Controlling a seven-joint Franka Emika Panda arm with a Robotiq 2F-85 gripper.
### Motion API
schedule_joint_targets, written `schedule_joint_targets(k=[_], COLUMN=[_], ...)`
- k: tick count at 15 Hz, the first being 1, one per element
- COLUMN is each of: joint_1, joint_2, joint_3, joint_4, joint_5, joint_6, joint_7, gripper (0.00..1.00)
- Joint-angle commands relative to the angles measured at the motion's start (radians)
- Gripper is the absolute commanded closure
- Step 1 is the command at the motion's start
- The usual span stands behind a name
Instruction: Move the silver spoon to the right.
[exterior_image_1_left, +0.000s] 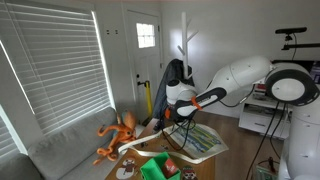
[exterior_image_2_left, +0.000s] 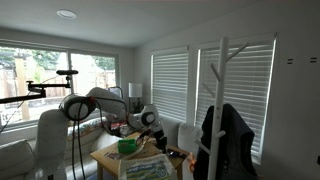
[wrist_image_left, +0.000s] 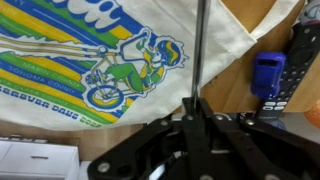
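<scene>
My gripper moves down toward the cloth's white margin (wrist_image_left: 190, 72) beside the printed cyclist next and releases the silver spoon (wrist_image_left: 198, 45) there, since that margin lies clear of other things.
In the wrist view my gripper (wrist_image_left: 197, 105) is shut on the thin handle of the silver spoon (wrist_image_left: 198, 45), which runs straight up the picture over a white cloth (wrist_image_left: 90, 60) printed with a cyclist. The spoon's bowl is out of the frame. In both exterior views the gripper (exterior_image_1_left: 180, 117) (exterior_image_2_left: 155, 128) hangs just above the low wooden table (exterior_image_2_left: 105, 157); the spoon is too small to make out there.
A blue object (wrist_image_left: 266, 72) and a black remote control (wrist_image_left: 302, 60) lie on the wood beside the cloth. A green box (exterior_image_1_left: 155, 165) (exterior_image_2_left: 128, 146) stands on the table. An orange octopus toy (exterior_image_1_left: 118, 135) sits on the grey sofa. A white coat rack (exterior_image_2_left: 222, 100) holds a dark jacket.
</scene>
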Motion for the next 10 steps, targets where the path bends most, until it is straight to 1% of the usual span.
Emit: schedule_joint_targets(k=[1, 4, 6, 8, 10], joint_1=[0.056, 0.091, 0.100, 0.083, 0.062], joint_2=[0.087, 0.117, 0.124, 0.118, 0.107], joint_3=[0.009, 0.012, 0.002, -0.013, -0.034], joint_4=[0.103, 0.133, 0.141, 0.140, 0.131], joint_5=[0.021, 0.046, 0.047, 0.057, 0.056], joint_6=[-0.077, -0.145, -0.198, -0.241, -0.227], joint_7=[0.137, 0.172, 0.192, 0.183, 0.180], gripper=[0.98, 0.98, 0.98, 0.98, 0.98])
